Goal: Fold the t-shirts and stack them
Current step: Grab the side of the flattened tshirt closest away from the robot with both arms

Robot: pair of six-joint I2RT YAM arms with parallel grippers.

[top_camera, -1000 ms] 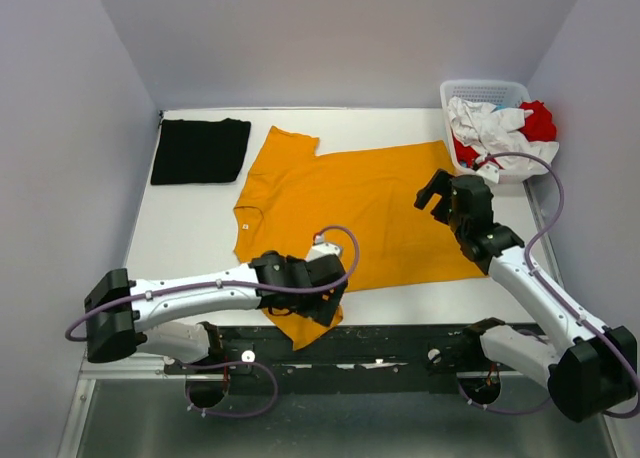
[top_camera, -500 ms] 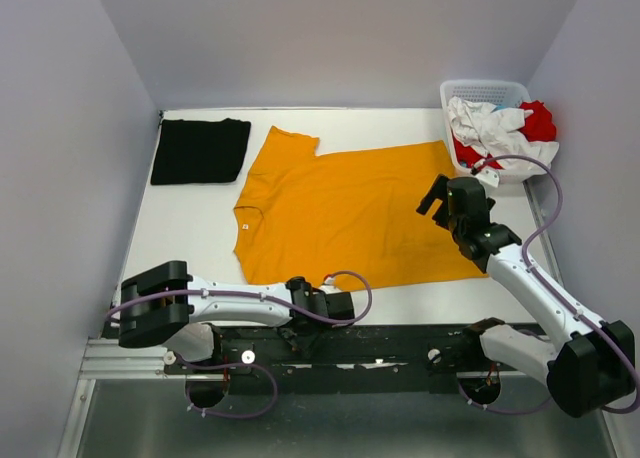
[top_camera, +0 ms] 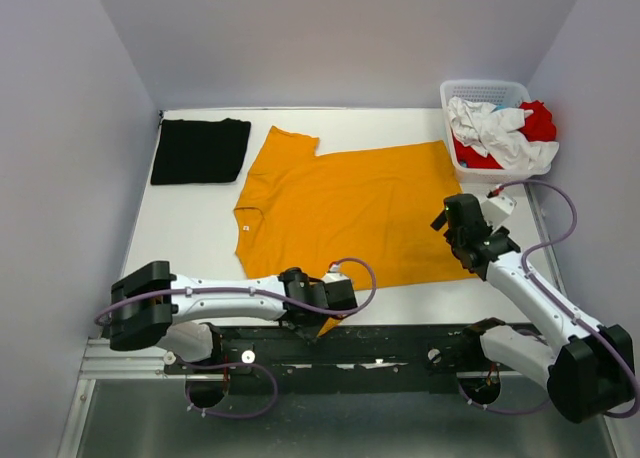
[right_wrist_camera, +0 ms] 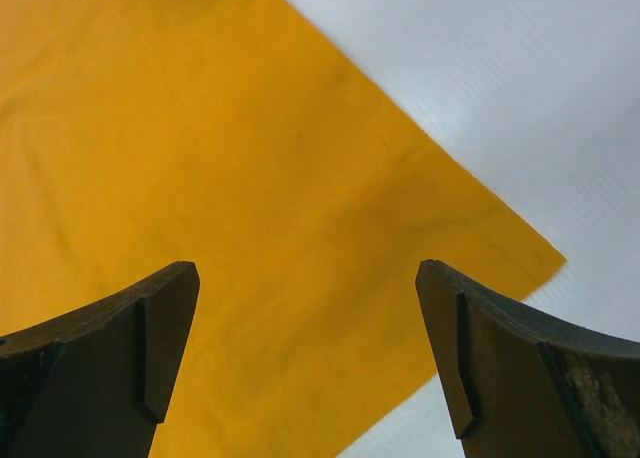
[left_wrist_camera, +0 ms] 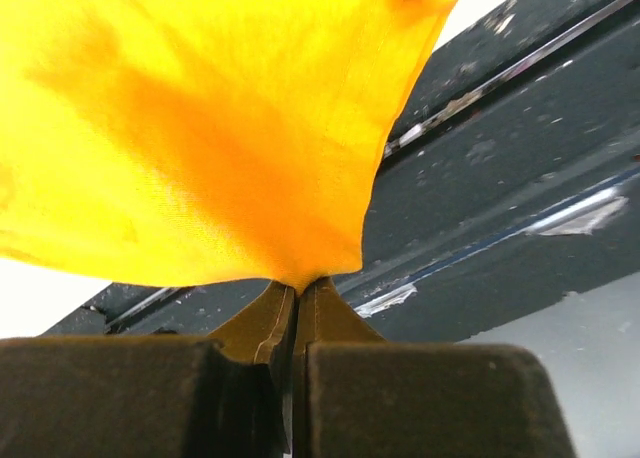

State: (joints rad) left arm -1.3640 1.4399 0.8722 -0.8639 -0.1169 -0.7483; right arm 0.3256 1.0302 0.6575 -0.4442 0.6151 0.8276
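Note:
The robot's right gripper will next move down and back to close on the shirt's near hem corner (top_camera: 467,273) (right_wrist_camera: 522,270), because the corner lies flat below and nearer the robot's base.
A mustard orange-yellow t-shirt (top_camera: 350,203) lies spread flat across the middle of the white table (top_camera: 190,218). Its near sleeve hangs over the front edge, and my left gripper (top_camera: 323,314) is shut on that sleeve's tip. In the left wrist view the cloth (left_wrist_camera: 200,128) fans up from between the pressed fingers of the left gripper (left_wrist_camera: 297,286). My right gripper (top_camera: 446,224) hovers open above the shirt's near right hem corner. The right wrist view shows the orange cloth (right_wrist_camera: 200,128) between the wide-apart fingers of the right gripper (right_wrist_camera: 305,278). A black t-shirt (top_camera: 200,150) lies folded at the back left.
A white lattice basket (top_camera: 484,84) at the back right holds crumpled white (top_camera: 495,128) and red (top_camera: 540,123) shirts. A dark metal rail (top_camera: 400,343) runs along the table's front edge below the left gripper. Walls enclose the table on three sides.
The left gripper has dropped to the front edge and closed on the orange sleeve tip. The right gripper has moved nearer and to the right, over the hem corner, and stays open.

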